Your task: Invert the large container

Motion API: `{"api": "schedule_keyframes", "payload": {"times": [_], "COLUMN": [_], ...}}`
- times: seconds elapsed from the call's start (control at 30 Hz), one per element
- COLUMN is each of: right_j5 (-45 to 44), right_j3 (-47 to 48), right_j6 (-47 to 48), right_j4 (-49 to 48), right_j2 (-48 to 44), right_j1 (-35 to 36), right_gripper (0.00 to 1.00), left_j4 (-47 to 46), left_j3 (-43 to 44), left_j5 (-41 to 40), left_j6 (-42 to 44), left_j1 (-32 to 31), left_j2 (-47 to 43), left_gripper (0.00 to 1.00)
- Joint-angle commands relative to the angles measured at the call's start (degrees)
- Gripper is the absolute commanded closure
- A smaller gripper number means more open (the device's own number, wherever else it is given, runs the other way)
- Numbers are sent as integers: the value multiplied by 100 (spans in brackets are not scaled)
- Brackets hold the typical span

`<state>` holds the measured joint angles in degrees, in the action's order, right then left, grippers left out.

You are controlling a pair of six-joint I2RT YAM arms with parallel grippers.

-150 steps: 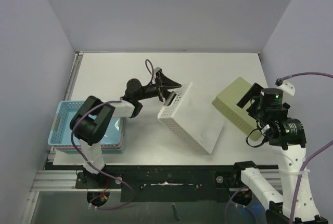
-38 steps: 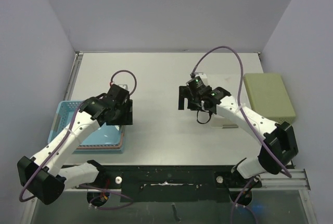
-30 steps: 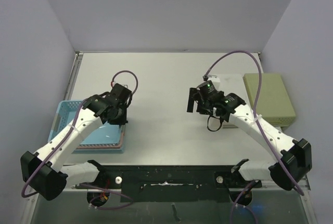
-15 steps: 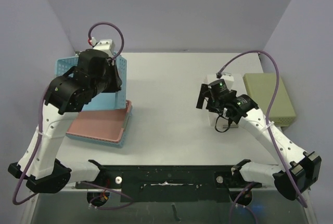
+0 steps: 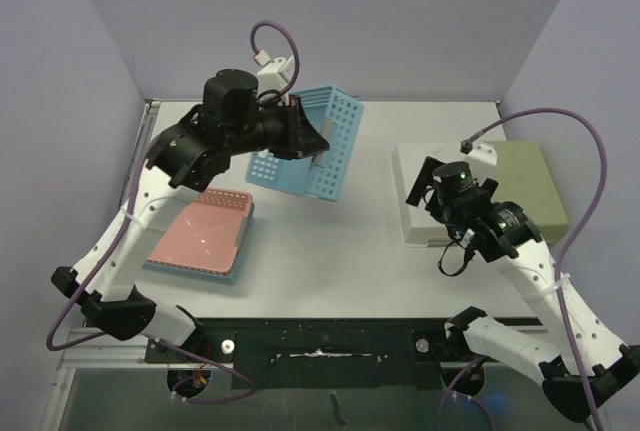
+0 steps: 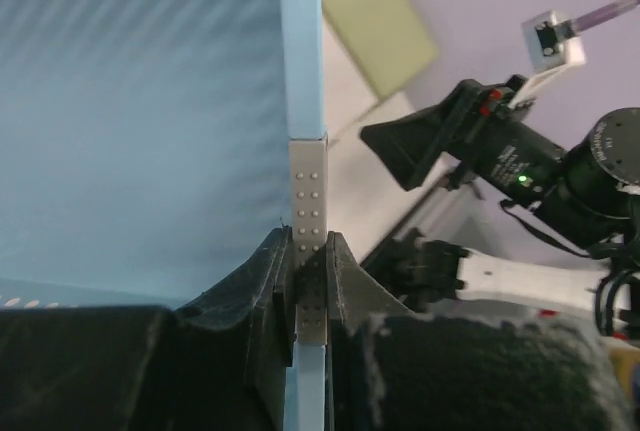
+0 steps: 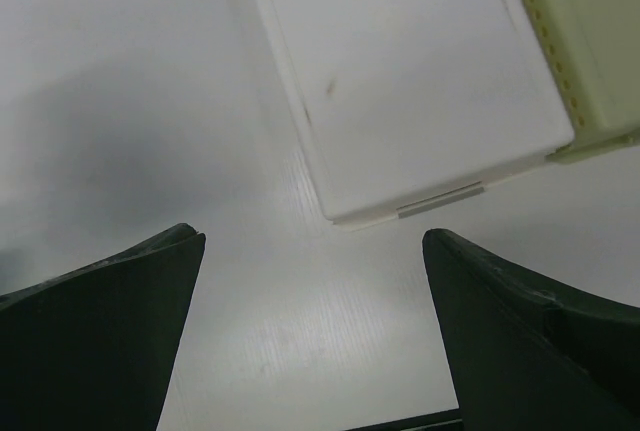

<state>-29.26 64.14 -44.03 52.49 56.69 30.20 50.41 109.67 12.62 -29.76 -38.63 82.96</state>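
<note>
My left gripper will next lower the tipped basket onto the bare tabletop between the pink and white containers to release the basket's rim, as that spot is empty.
The large container is a blue perforated basket (image 5: 318,148). It hangs in the air over the back middle of the table, tipped on its side. My left gripper (image 5: 305,139) is shut on its rim. In the left wrist view both fingers pinch the rim strip (image 6: 304,181), and the blue wall (image 6: 140,121) fills the left half. My right gripper (image 5: 420,183) stands open high above the table beside the white container (image 5: 408,163). In the right wrist view nothing lies between the fingers of the right gripper (image 7: 312,246).
A pink container (image 5: 203,233) lies open side up at the left on a blue edge. The white container (image 7: 400,71) and a green one (image 5: 540,186) lie bottom up at the right, side by side. The right arm (image 6: 520,156) shows beyond the basket.
My left arm has lifted the blue basket off the pink container and swung it up and right, tipping it on its side. The right arm has drawn back towards the white container.
</note>
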Motion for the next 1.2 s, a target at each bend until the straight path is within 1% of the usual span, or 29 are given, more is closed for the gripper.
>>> {"api": "schedule_keyframes", "payload": {"times": [0.0,0.17,0.2,0.23,0.3,0.37,0.43,0.53,0.67,0.77,0.83,0.93,1.03,1.07,1.13,1.17], "right_j5": [-930,-1322,-1389,-1444,-1551,-1613,-1614,-1528,-1298,-1157,-1108,-1065,-957,-907,-829,-795], "right_j3": [482,795,840,874,913,925,917,868,845,806,761,796,749,723,677,666], "right_j6": [-142,-176,-182,-175,-167,-169,-167,-190,-169,-132,-71,-38,-53,-53,-53,-53], "right_j4": [392,884,965,1029,1127,1166,1155,1070,1039,995,904,884,819,784,754,752], "right_j2": [-560,-984,-1049,-1113,-1205,-1264,-1280,-1235,-1054,-967,-953,-921,-942,-948,-939,-921], "right_j1": [-71,-88,-92,-93,-93,-93,-88,-93,-92,-93,-92,-93,-87,-87,-93,-93], "right_gripper": [2,2,2,3,2,3,2,2,2,2,2,2,2,2,2,2], "left_j4": [-2892,-4769,-5325,-5960,-7471,-8836,-9846,-10601,-10761,-11131,-11888,-13208,-14148,-14676,-15269,-15325], "left_j3": [-588,-1543,-1843,-2316,-3046,-3626,-3988,-4342,-4991,-5419,-5638,-5891,-6076,-6114,-6139,-6141], "left_j5": [1974,3022,3220,3368,3595,3710,3762,3829,3944,4103,4268,4319,4362,4355,4379,4463], "left_j6": [-1094,-2324,-2687,-3265,-4269,-5324,-6059,-6624,-6816,-6926,-7366,-8482,-9196,-9475,-9933,-10001], "left_j1": [-78,13,72,138,274,380,395,345,393,461,475,611,887,993,1200,1312], "left_j2": [106,243,214,172,123,204,349,462,347,416,610,1038,1434,1585,1857,1958], "left_gripper": [100,100,100,100,100,100,100,100,100,100,100,100,100,100,100,100]}}
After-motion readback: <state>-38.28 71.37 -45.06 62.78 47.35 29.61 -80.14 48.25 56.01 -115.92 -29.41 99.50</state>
